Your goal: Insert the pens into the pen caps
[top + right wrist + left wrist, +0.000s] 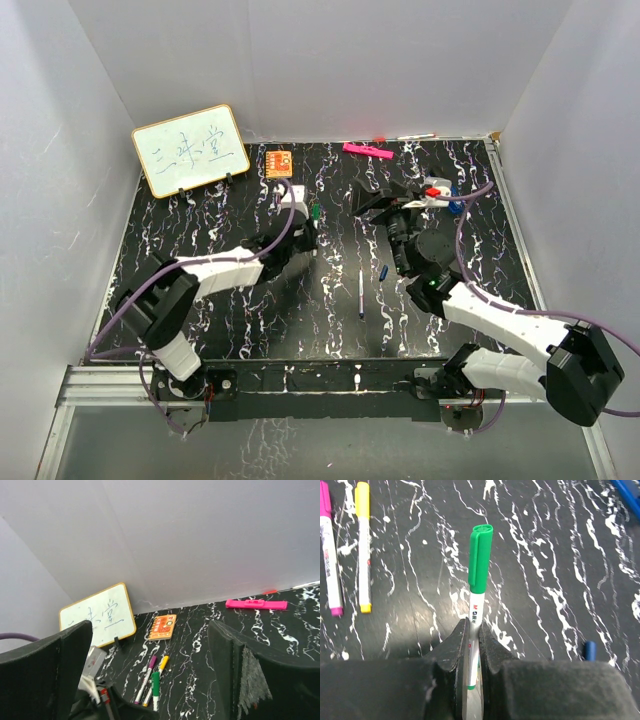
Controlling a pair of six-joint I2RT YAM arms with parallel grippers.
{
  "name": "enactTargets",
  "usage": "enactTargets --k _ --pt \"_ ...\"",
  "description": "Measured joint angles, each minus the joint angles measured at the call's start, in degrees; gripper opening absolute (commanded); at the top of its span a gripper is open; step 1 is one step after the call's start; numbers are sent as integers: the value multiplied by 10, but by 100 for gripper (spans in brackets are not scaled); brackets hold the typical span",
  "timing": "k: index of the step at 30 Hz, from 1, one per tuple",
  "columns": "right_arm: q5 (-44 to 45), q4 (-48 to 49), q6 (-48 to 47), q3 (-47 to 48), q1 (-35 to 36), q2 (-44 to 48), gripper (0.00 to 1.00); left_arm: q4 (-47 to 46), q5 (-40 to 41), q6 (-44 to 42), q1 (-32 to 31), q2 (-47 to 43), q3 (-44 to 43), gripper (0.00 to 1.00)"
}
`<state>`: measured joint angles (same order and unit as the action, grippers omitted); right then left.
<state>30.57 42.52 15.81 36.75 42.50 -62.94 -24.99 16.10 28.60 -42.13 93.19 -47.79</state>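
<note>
My left gripper moves down toward the bare tabletop (404, 550) beside the yellow pen next and releases the green pen's white body, since the green cap (480, 560) is already on its pen.
My left gripper (474, 630) is shut on the white barrel of a pen whose green cap (480, 560) is on and points away from the wrist. In the top view this gripper (305, 222) sits left of centre with the green pen (313, 215). Two capped pens, purple (330, 555) and yellow (364, 550), lie side by side to its left. A bare white pen (361, 292) lies mid-table beside a dark blue cap (385, 272). My right gripper (392, 205) hangs open and holds nothing, its fingers (50, 670) framing the three capped pens (155, 685).
A small whiteboard (190, 150) leans at the back left, with an orange notebook (279, 162) next to it. A pink bar (368, 151) and a thin white pen (415, 136) lie along the back wall. White walls close in the table on three sides.
</note>
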Motion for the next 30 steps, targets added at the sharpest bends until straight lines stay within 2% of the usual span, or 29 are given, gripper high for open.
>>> enactTargets --k 7,19,30 --pt "31 9 -16 0 -19 7 98 102 -20 -36 56 122 -155 0" --pt "35 9 -16 -2 -33 7 98 200 -17 -87 77 249 -293 0" --pt "25 -5 -12 -11 -40 2 98 232 -14 -101 92 297 -351 18"
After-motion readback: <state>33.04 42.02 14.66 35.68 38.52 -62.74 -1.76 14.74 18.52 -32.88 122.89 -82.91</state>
